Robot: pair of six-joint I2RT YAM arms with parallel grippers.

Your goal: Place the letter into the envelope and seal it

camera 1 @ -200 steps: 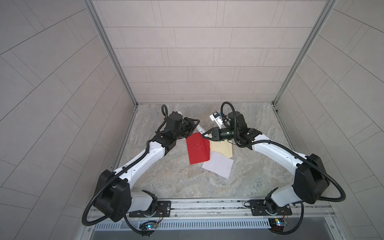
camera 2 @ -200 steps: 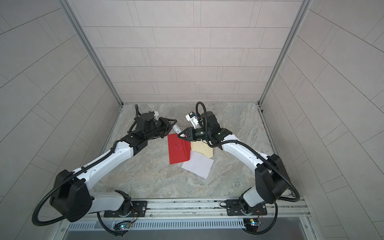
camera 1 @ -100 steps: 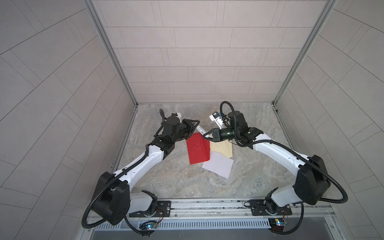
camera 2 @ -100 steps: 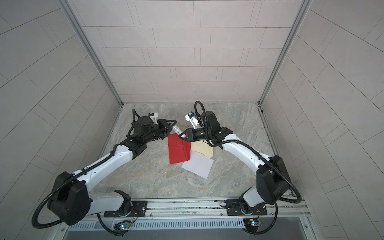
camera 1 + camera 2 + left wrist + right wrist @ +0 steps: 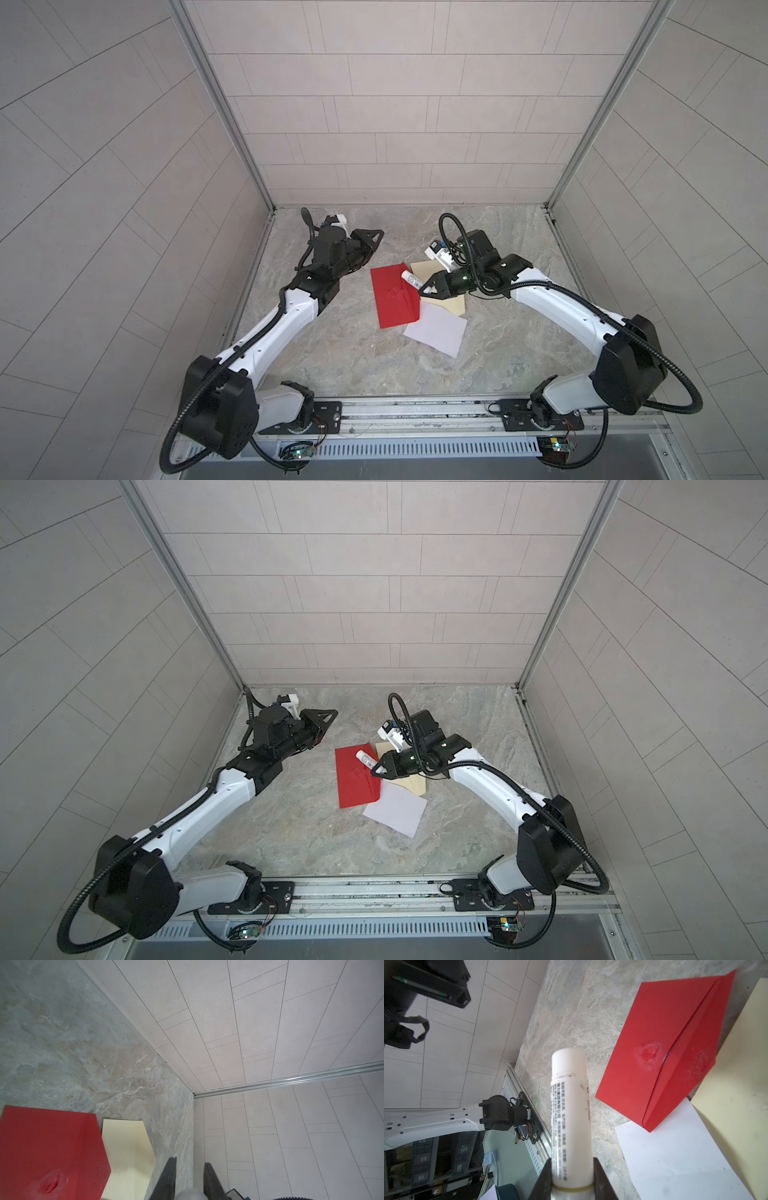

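Note:
I should next draw my left gripper back and lower it to release the cap, since bare tabletop beside the red envelope (image 5: 392,299) lies below and back from it.
A red envelope (image 5: 392,299) (image 5: 654,1043) lies flat mid-table, flap folded over, with a smeared spot near the flap edge. A white sheet (image 5: 436,336) pokes out from under its near corner. I cannot tell whether that sheet is the letter or whether the letter is inside. My right gripper (image 5: 571,1160) (image 5: 422,289) is shut on a white glue stick (image 5: 571,1105) that points over the envelope's far corner. My left gripper (image 5: 190,1160) (image 5: 379,232) hangs left of the envelope, away from it, shut on a small pale cap (image 5: 192,1194) deep between its fingers.
A cream sheet (image 5: 451,301) (image 5: 126,1147) lies under the envelope's right side and beneath the right gripper. Tiled walls (image 5: 374,124) close the table on three sides; the left gripper is near the back left corner. A metal rail (image 5: 415,415) runs along the front edge.
The left gripper has drawn back from the glue stick's tip, moving left and toward the back wall. The right gripper and glue stick have moved toward the front and a little right.

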